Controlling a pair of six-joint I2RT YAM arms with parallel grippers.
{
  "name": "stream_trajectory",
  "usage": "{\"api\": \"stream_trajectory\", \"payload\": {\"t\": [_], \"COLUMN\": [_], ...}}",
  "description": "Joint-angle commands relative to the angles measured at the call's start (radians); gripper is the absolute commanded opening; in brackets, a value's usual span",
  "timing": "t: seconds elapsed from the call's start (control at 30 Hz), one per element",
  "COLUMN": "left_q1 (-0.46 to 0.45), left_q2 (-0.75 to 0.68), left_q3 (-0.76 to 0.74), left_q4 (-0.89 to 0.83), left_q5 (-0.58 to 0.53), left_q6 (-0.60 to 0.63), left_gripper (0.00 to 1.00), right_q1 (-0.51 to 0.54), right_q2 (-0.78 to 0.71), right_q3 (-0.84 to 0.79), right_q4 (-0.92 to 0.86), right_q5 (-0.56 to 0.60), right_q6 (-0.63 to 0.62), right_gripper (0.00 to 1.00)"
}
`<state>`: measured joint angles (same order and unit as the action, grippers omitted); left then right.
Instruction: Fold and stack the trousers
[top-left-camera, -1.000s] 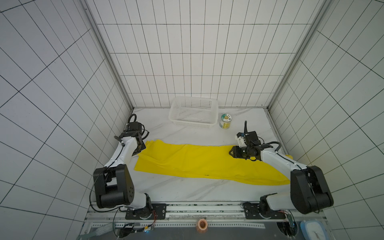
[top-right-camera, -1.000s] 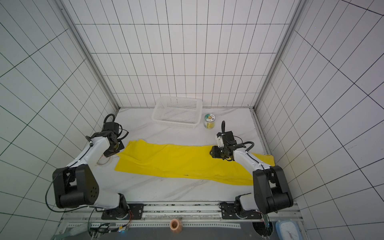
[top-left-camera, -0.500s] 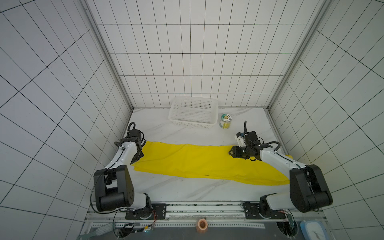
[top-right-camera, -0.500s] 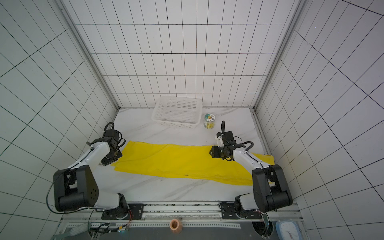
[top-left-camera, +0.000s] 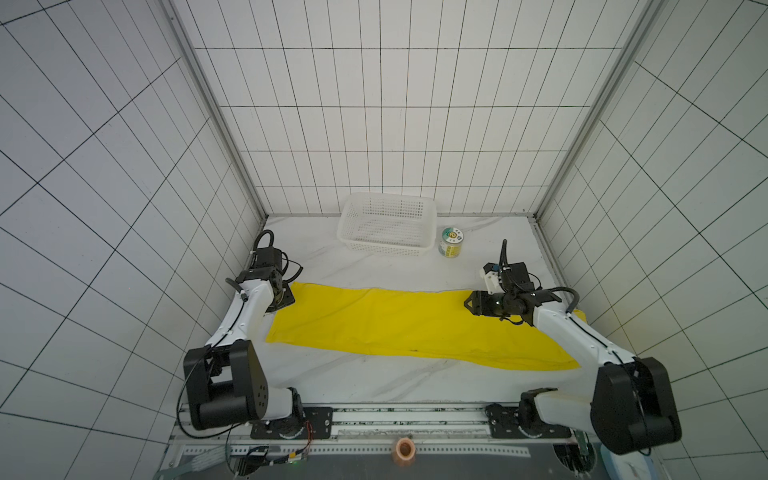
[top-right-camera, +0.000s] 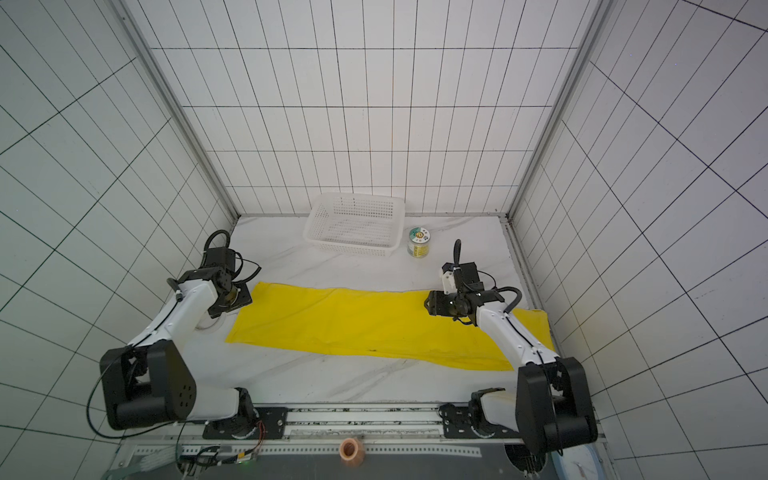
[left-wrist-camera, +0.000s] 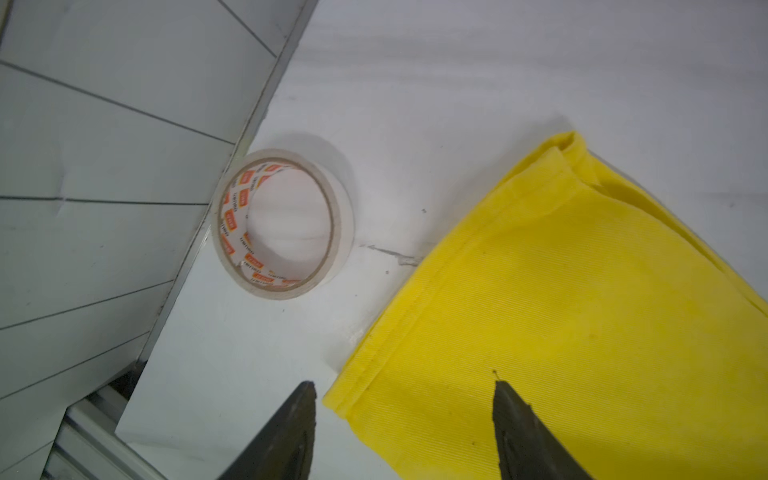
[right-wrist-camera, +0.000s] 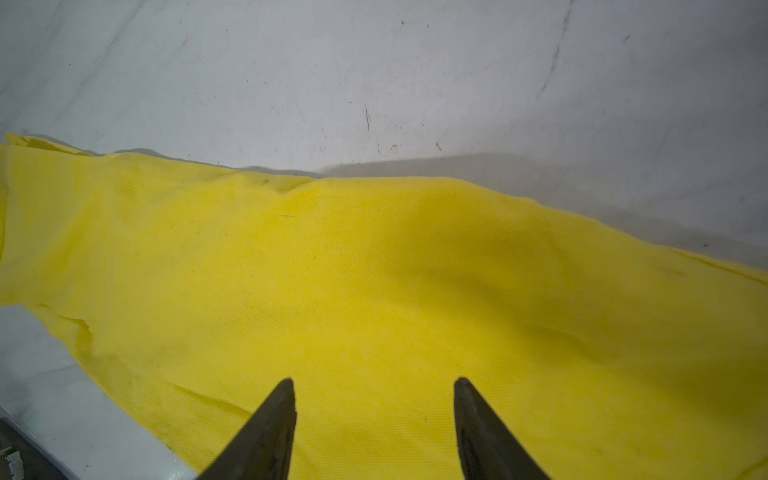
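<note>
My open left gripper moves down and outward onto the trousers' hem by the far corner (top-left-camera: 298, 287) (left-wrist-camera: 537, 184) next and closes on it, since that corner is still beyond its fingers.
The yellow trousers (top-left-camera: 386, 328) (top-right-camera: 365, 328) lie flat in a long strip across the table in both top views. My left gripper (top-left-camera: 285, 300) (top-right-camera: 240, 300) hovers at their far left corner. In the left wrist view this gripper (left-wrist-camera: 403, 386) is open, and the hemmed corner of the trousers (left-wrist-camera: 561, 324) lies loose below the two fingers. My right gripper (top-left-camera: 469, 305) (top-right-camera: 428, 306) sits over the far edge near the right end. Seen from the right wrist, it (right-wrist-camera: 374, 381) is open above the smooth cloth (right-wrist-camera: 395, 270) and holds nothing.
A white perforated basket (top-left-camera: 388, 228) (top-right-camera: 353, 226) stands at the back, with a small can (top-left-camera: 451, 243) (top-right-camera: 419, 243) to its right. A tape roll (left-wrist-camera: 282, 224) lies by the left wall close to the trousers' corner. The right arm lies over the trousers' right end.
My left gripper went from shut to open and let the trousers' left corner drop flat, shifting slightly toward the front. My right gripper has opened wider and shifted slightly to the right.
</note>
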<state>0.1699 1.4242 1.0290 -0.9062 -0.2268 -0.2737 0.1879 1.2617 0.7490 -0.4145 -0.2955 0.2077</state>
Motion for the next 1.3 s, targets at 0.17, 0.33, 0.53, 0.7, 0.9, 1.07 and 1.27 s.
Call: {"api": "stream_trajectory", "payload": {"t": [0.17,0.33,0.53,0.7,0.9,1.07,1.27], "left_q1": [-0.036,-0.016,0.019,0.052,0.059,0.063,0.072], "left_q2": [0.214,0.312,0.421,0.481,0.517,0.574,0.605], "left_q3": [0.086,0.146,0.175,0.193,0.173,0.193,0.230], "left_q4": [0.117,0.178,0.190,0.180,0.192,0.175,0.148], "left_q5": [0.100,0.046,0.081,0.128,0.244,0.257,0.231], "left_q6": [0.246,0.244,0.267,0.264,0.256,0.250,0.256], "left_gripper": [0.66,0.67,0.66,0.62,0.42,0.23,0.03], "right_q1": [0.024,0.033,0.034,0.034,0.032,0.033,0.030], "right_q2": [-0.055,-0.060,-0.083,-0.082,-0.068,-0.068,-0.079], "right_q3": [0.080,0.090,0.088,0.097,0.109,0.105,0.102], "right_q4": [-0.027,-0.050,-0.062,-0.071,-0.076,-0.076,-0.075], "right_q5": [-0.034,-0.036,-0.027,-0.028,-0.017,-0.017,-0.007], "right_q6": [-0.055,-0.073,-0.081,-0.085,-0.093,-0.083,-0.075], "right_gripper": [0.74,0.78,0.79,0.79,0.79,0.79,0.79]}}
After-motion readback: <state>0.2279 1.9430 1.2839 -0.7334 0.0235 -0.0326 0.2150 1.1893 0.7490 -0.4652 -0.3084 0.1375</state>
